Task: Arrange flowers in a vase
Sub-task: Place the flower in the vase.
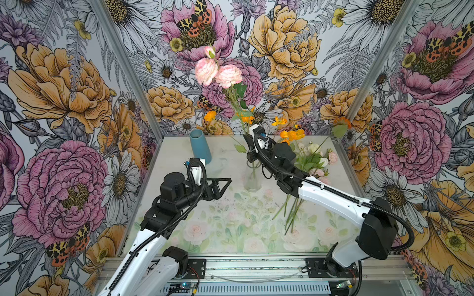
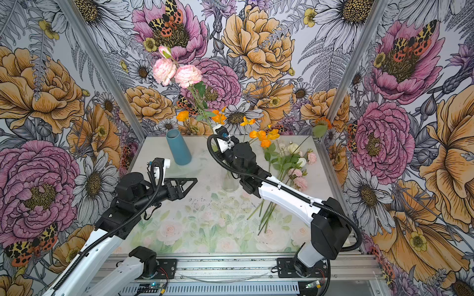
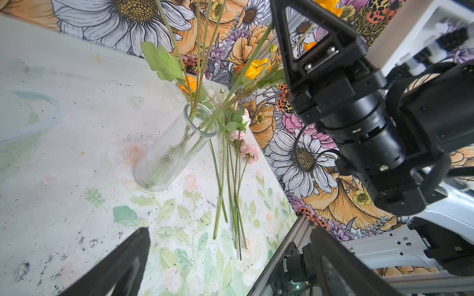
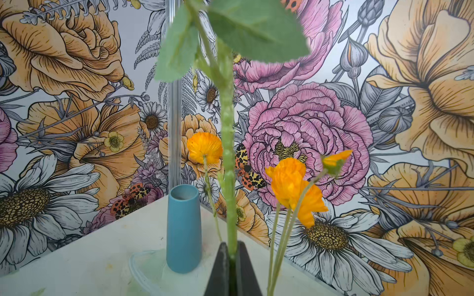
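The thick green stem's pink blooms stand far above the orange flowers, so my right gripper will next lower toward the opening of the ribbed vase to release the stem.
A clear ribbed glass vase stands mid-table with several orange flowers in it. My right gripper hangs just above its mouth, shut on the thick green stem of a pink flower spray that rises high above it. The stem's lower end points down into the vase. More pink and cream flowers lie on the table to the right. My left gripper is open and empty, left of the vase.
A blue tapered vase stands at the back left inside a clear plastic ring. Printed walls close in the table on three sides. A metal rail runs along the front edge.
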Robot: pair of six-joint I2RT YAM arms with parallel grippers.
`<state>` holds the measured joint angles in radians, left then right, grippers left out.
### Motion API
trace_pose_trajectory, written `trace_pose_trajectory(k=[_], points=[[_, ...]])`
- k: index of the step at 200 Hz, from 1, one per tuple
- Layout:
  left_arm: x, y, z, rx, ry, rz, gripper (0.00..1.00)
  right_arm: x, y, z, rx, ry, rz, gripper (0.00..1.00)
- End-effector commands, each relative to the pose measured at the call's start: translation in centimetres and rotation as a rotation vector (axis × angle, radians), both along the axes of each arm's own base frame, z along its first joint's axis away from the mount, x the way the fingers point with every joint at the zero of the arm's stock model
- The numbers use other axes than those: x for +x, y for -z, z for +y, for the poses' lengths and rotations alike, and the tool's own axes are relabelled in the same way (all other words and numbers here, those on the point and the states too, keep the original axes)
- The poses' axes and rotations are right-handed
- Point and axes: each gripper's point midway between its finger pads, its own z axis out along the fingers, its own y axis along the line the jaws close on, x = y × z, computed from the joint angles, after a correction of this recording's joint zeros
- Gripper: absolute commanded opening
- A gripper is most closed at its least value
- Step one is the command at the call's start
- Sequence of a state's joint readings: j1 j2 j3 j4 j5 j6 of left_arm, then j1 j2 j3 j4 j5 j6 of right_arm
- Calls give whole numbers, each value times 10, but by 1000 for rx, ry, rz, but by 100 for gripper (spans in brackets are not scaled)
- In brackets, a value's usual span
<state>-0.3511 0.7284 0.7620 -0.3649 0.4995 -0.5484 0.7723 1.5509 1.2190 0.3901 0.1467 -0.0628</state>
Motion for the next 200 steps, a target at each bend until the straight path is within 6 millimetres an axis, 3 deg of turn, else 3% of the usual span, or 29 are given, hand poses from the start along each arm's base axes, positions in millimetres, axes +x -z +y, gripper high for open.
trace_pose_trajectory(k=[1, 47, 92, 106, 139, 192, 200], points=[[-2, 0, -2, -18, 9, -16, 99, 0, 17, 2, 30, 1, 24, 0], [-3, 6, -9, -8, 31, -6, 99, -5, 63, 9, 17, -31, 58, 0], [-1, 7, -13, 4, 42, -7, 99, -1, 81, 5, -7, 1, 83, 0], [0, 5, -15, 8, 50, -8, 99, -1, 84, 4, -14, 11, 88, 0], [3, 4, -19, 21, 61, -16, 99, -1, 89, 0, -29, 29, 99, 13], [6, 1, -24, 29, 75, -21, 99, -5, 79, -4, -22, 25, 93, 27], [7, 0, -24, 29, 74, -25, 99, -15, 75, 5, -21, -2, 89, 29]])
